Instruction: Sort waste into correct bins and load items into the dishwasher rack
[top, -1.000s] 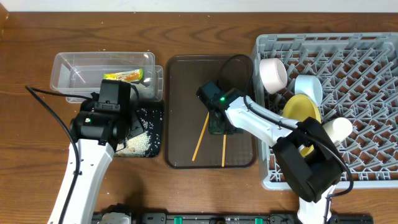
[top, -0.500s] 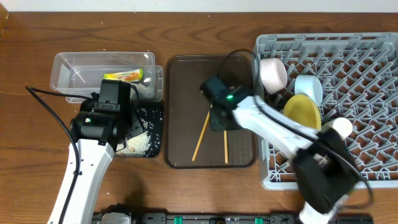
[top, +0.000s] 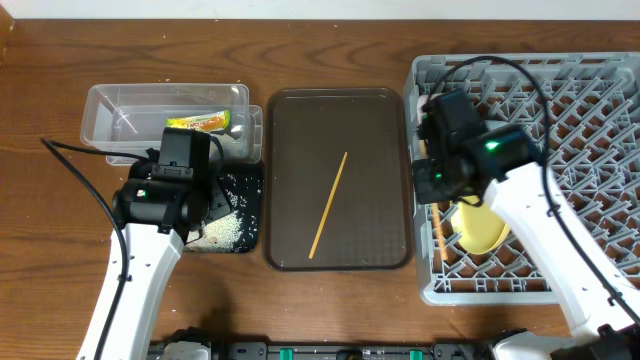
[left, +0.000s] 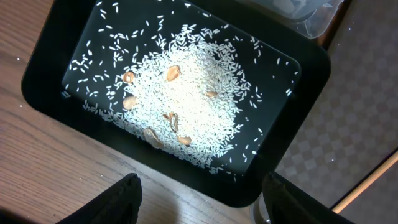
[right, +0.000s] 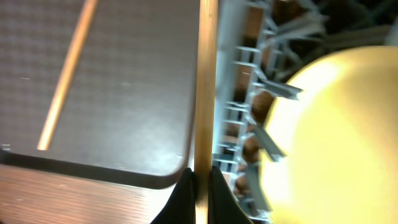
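Observation:
The wooden chopstick is in line with the narrow strip inside the rack's edge (top: 441, 236) (right: 246, 111). My right gripper will move down next and a little toward the yellow plate, into that strip of the rack.
My right gripper (right: 200, 183) is shut on a wooden chopstick (right: 206, 93) and holds it over the left edge of the grey dishwasher rack (top: 580, 100); it also shows in the overhead view (top: 437, 190). The yellow plate (top: 480, 228) lies in the rack just beside it. The second chopstick (top: 328, 205) lies slanted on the brown tray (top: 300, 120). My left gripper (left: 199, 199) is open and empty above the black tray (left: 43, 81), which holds white rice bits (left: 186, 93). The printed wrapper (top: 200, 122) lies in the clear tub (top: 120, 105). The bowls and cup are hidden by my right arm.
The brown serving tray sits between the bins on the left and the rack on the right. The clear tub stands behind the black tray (top: 245, 215). Bare wooden table (top: 50, 250) lies at the front left.
My right gripper lifted one chopstick off the brown tray and carried it right to the rack's left edge. The other chopstick stayed on the tray. The left arm has not moved.

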